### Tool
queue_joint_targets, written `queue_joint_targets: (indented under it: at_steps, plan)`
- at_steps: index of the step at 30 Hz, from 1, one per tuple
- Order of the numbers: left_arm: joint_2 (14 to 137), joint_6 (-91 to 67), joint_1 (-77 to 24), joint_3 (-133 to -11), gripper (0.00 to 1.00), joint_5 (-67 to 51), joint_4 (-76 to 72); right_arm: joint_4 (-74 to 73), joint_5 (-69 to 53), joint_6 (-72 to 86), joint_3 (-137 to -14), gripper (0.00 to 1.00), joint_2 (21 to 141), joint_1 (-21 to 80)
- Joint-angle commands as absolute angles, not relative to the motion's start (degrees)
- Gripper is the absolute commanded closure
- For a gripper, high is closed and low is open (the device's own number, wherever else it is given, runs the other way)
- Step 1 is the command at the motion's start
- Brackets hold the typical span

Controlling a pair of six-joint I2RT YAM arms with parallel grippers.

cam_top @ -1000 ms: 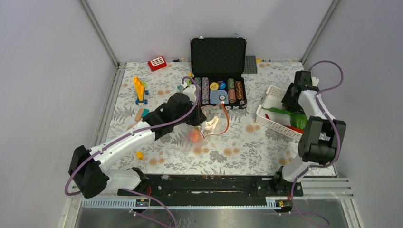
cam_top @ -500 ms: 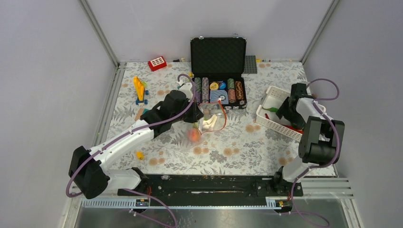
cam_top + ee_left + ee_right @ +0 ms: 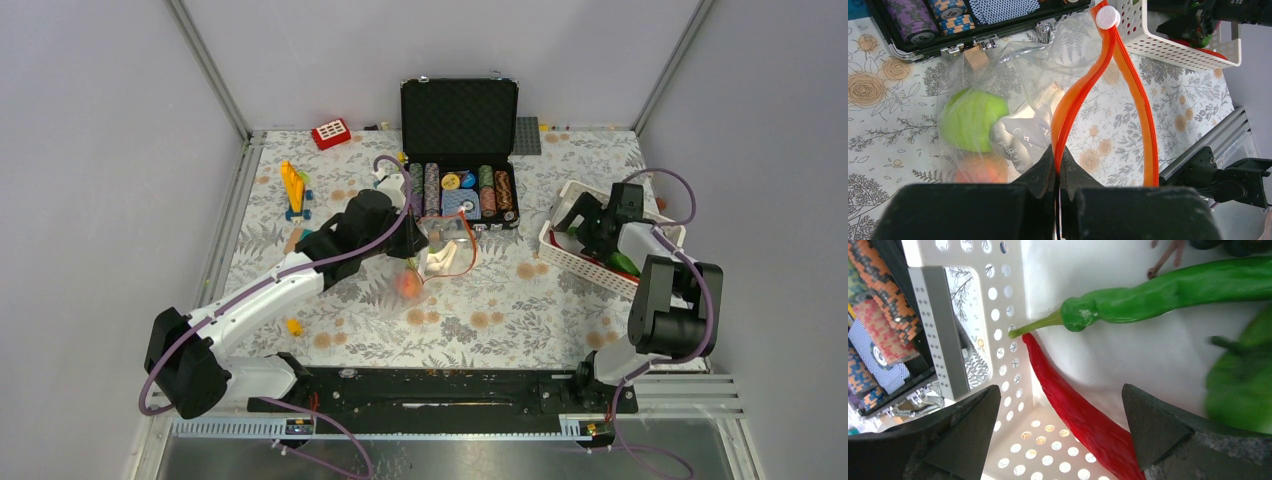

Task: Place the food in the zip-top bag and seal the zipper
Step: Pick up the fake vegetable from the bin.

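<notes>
I will turn my right gripper next and reach down past the red chili (image 3: pixel 1073 410). Then I will close it on the uncovered stem end of the long green chili.
The clear zip-top bag (image 3: pixel 447 255) hangs mid-table with its mouth agape. My left gripper (image 3: pixel 1058 167) is shut on one strand of the orange-red zipper (image 3: pixel 1075 102), and the white slider (image 3: pixel 1108 17) sits at the far end. Inside the bag lie a green round fruit (image 3: pixel 970 120) and an orange one (image 3: pixel 980 170). My right gripper (image 3: pixel 1060 390) is open, low inside the white basket (image 3: pixel 1013 290). A red chili (image 3: pixel 1073 410) lies between its fingers, untouched. A long green chili (image 3: pixel 1158 295) and another green food (image 3: pixel 1243 390) lie beyond and to the right.
A black case (image 3: pixel 458 105) stands open behind the bag, holding poker chip stacks (image 3: pixel 460 190). The basket (image 3: pixel 560 250) stands at the table's right side. A red block (image 3: pixel 330 132), a yellow toy (image 3: pixel 293 188) and a small yellow piece (image 3: pixel 293 326) lie on the left.
My right gripper has swung left and lowered into the basket, over the chilies. My left gripper shifted the bag slightly left, then held still, still shut on the zipper.
</notes>
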State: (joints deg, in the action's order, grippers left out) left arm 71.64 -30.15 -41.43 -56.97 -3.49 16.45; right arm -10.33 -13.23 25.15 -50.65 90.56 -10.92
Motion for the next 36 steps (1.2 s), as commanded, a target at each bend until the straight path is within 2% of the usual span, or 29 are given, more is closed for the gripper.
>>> queue_joint_targets:
  at_steps: [1,6,12,17,20,24,26,29,31,34,36]
  plan:
    - [70.6,-29.6,-40.9,-58.1,1.00,-3.7,13.2,-9.8,-4.1,29.5,-50.7,0.00,85.9,-10.8]
    - [70.7,-29.6,-40.7,-58.4,1.00,-4.0,13.4,-15.2,1.7,35.3,-52.1,0.01,89.0,-10.6]
    - [70.7,-29.7,-40.5,-58.8,1.00,-3.7,13.9,-19.9,2.0,38.6,-55.0,0.03,95.1,-9.2]
    - [71.0,-29.8,-40.0,-60.0,1.00,-2.7,15.0,-18.2,2.7,42.5,-57.8,0.11,100.9,-8.6]
    - [71.3,-29.8,-39.7,-60.8,1.00,-2.6,15.8,-16.5,3.1,44.5,-58.8,0.22,102.5,-8.6]
    - [71.4,-29.7,-39.5,-61.4,1.00,-2.0,16.2,-13.8,4.3,45.7,-57.6,0.49,101.0,-8.5]
    - [71.5,-29.8,-39.5,-61.6,1.00,-2.0,16.2,-13.7,5.0,44.8,-57.3,0.59,99.7,-8.6]
    - [71.9,-29.8,-39.3,-61.7,1.00,-2.3,16.0,-13.3,5.6,43.3,-56.6,0.61,98.2,-8.5]
    - [72.2,-29.7,-39.1,-61.9,1.00,-2.6,16.1,-12.9,5.6,42.6,-56.6,0.68,98.0,-8.6]
    - [72.1,-29.8,-39.1,-61.7,1.00,-2.6,16.1,-12.5,4.8,42.5,-57.0,0.80,98.8,-8.6]
    - [71.9,-29.7,-39.1,-61.6,1.00,-2.5,16.2,-12.5,4.7,42.8,-57.2,0.93,99.3,-8.6]
